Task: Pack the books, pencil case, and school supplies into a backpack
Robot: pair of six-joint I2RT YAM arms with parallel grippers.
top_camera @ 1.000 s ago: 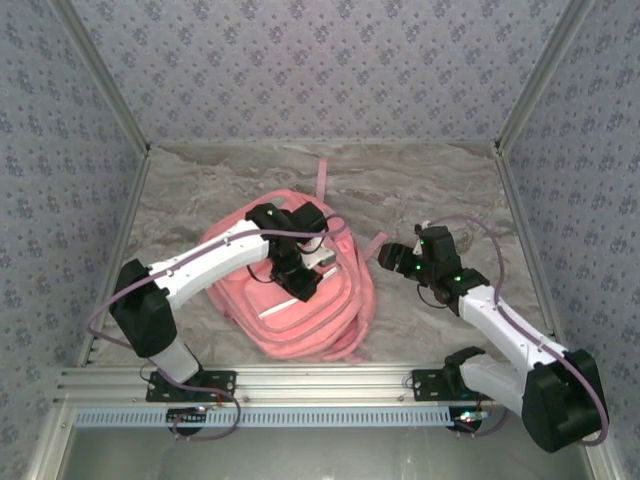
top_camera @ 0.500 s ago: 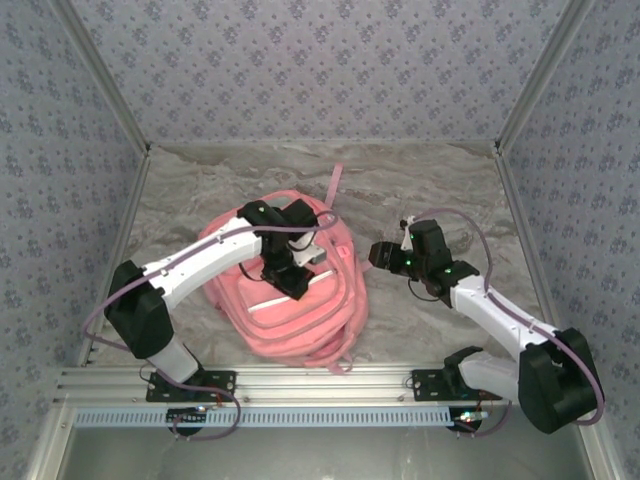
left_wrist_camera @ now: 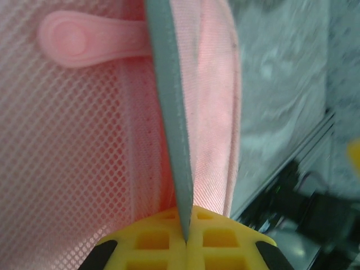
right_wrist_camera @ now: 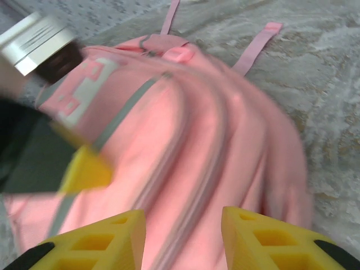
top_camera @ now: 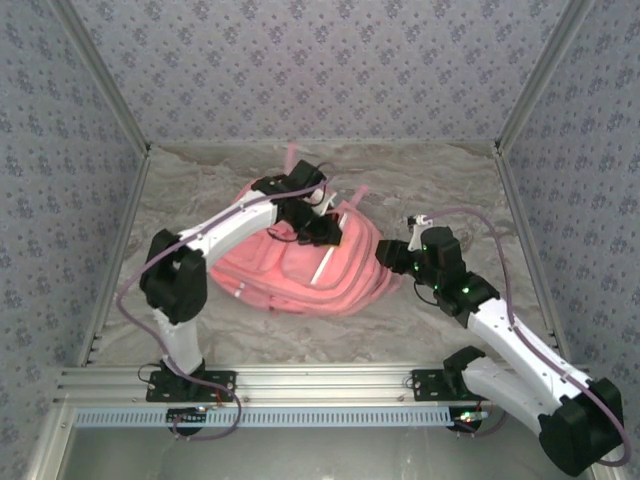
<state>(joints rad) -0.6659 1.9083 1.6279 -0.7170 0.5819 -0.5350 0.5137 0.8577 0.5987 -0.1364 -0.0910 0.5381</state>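
Observation:
My left gripper has the backpack's thin grey piece of trim between its shut fingers, so it will move slightly outward toward the pink straps and then open to free the trim.
The pink backpack (top_camera: 300,272) lies slumped in the middle of the table, its straps (top_camera: 293,158) pointing to the back wall. My left gripper (top_camera: 325,228) is over its upper right part, shut on a thin grey trim strip (left_wrist_camera: 169,112) of the backpack (left_wrist_camera: 67,140); a pink zipper pull (left_wrist_camera: 73,39) lies beside it. My right gripper (top_camera: 385,252) is at the bag's right edge. In the right wrist view its jaws (right_wrist_camera: 183,230) stand apart just above the backpack (right_wrist_camera: 214,140), gripping nothing. The books, pencil case and school supplies are out of view.
Patterned walls close in the marble tabletop (top_camera: 450,190) on three sides. An aluminium rail (top_camera: 320,380) with both arm bases runs along the near edge. Two pink straps (right_wrist_camera: 256,48) lie on the table beyond the bag.
The left arm has swung toward the back right, dragging and turning the backpack with it. The right gripper's jaws have narrowed, and it now sits against the bag's right edge.

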